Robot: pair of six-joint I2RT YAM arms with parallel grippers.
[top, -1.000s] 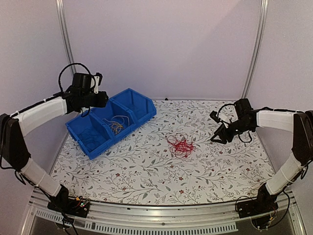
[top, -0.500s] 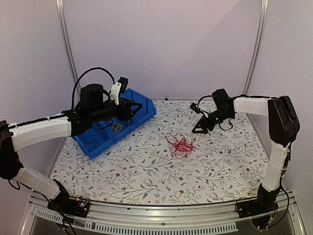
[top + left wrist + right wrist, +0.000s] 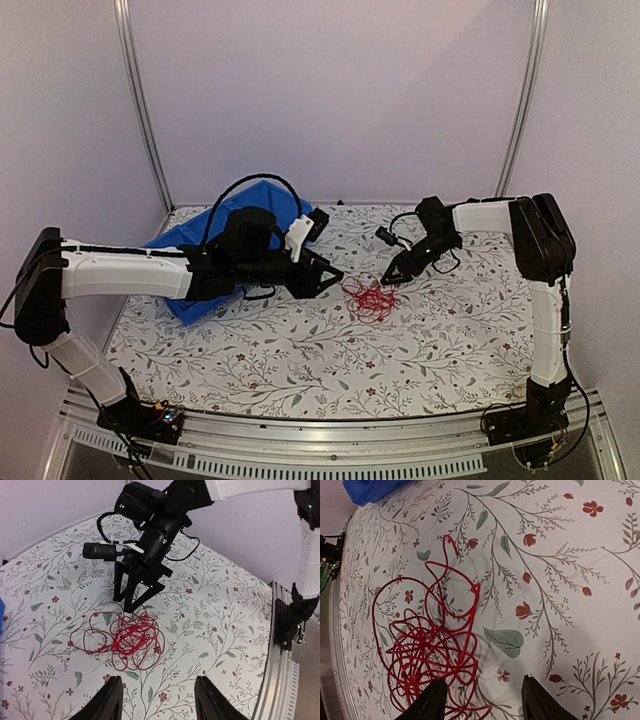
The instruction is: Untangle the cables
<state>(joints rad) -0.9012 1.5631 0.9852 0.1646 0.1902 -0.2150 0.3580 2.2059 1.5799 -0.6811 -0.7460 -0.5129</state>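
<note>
The red cable's end is at the bundle's edge, and my right gripper should move onto it and close its fingers there.
A tangled bundle of red cables lies on the floral table near its middle. My left gripper hovers just left of it, open, with nothing between its fingers. In the left wrist view the red cables lie ahead of the open left gripper. My right gripper points down at the bundle's right edge, also open and empty. From the right wrist, the red cables spread to the left of the right gripper, with one loop under its left finger.
A blue bin stands at the back left, mostly hidden behind my left arm; its corner shows in the right wrist view. The metal table rail runs along the near edge.
My left arm has swung from over the blue bin rightward and down to the red cables. My right arm has moved left and down toward the same bundle.
</note>
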